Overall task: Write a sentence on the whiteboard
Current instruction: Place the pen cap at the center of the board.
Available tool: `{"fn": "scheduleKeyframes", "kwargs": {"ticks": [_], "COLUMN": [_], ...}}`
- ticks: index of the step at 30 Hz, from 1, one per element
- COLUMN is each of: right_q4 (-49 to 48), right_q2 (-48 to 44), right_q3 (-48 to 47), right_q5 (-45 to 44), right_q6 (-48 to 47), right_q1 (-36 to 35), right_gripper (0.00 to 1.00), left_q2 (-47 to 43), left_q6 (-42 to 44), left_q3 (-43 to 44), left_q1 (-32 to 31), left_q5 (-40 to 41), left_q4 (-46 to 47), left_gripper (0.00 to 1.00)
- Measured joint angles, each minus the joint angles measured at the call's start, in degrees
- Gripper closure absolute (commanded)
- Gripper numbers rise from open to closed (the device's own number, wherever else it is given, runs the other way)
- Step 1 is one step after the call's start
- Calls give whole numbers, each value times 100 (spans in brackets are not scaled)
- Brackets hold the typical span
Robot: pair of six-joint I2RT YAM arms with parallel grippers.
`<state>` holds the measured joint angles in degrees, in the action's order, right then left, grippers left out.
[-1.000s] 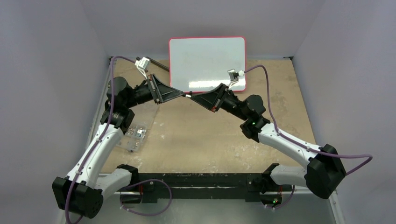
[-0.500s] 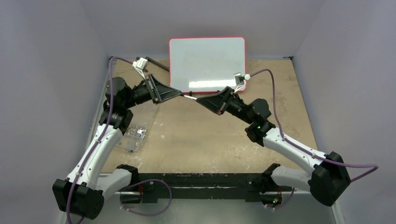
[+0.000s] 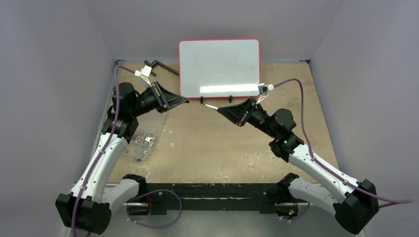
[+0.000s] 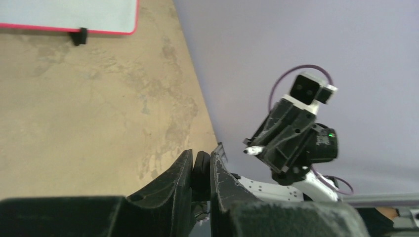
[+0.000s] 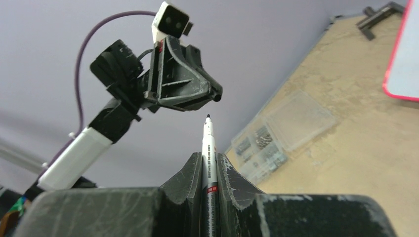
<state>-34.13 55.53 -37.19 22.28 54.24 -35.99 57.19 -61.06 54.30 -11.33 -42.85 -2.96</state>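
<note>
The robot's left gripper will next move back and down with the black cap, tilting toward the bare tabletop (image 3: 174, 139) beside the clear plastic box.
The whiteboard (image 3: 219, 66) stands at the back of the table, red-rimmed, on small black feet. Its face is blank; no sentence shows on it. My right gripper (image 3: 219, 109) is shut on a white marker (image 3: 211, 106), whose bare black tip points left towards my left gripper. In the right wrist view the marker (image 5: 209, 148) stands between the shut jaws of the right gripper (image 5: 209, 157). My left gripper (image 3: 185, 100) is shut on the marker's black cap (image 4: 201, 170), a short gap from the tip. The board's corner (image 4: 69, 12) shows in the left wrist view.
A clear plastic box of small parts (image 3: 142, 143) lies at the left by my left arm and also shows in the right wrist view (image 5: 281, 136). A black bar (image 3: 165, 67) lies at the back left, next to the board. Purple walls close in three sides.
The two grippers were joined at the marker and have pulled apart. The right one drew back to the right with the marker; the left one kept the cap and drew left.
</note>
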Motion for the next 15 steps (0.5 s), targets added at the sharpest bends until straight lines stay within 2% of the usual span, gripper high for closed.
{"fn": "scheduleKeyframes", "kwargs": {"ticks": [4,7,12,15], "right_q4": [1241,1891,2662,3045], "right_q2": [-348,-540,-765,-846], "right_q3": [-247,-474,-721,-778], "right_q5": [-501,-844,-1266,-1429], "right_q6": [-579,-931,-1309,-1410], "right_q1": [0,0,0,0], "right_gripper": [100,100,100,100], "left_q2": [-48,-72,212,450], "left_q6": [778,1274,1873,2050], "left_q3": [-83,-472,-1263,-1698], "left_q1": [2,-72,-647,-977], "left_q5": [459,852,1681,2004], "left_q4": [-960,-1355,-1812,-1770], "left_gripper": [100,100,100,100]}}
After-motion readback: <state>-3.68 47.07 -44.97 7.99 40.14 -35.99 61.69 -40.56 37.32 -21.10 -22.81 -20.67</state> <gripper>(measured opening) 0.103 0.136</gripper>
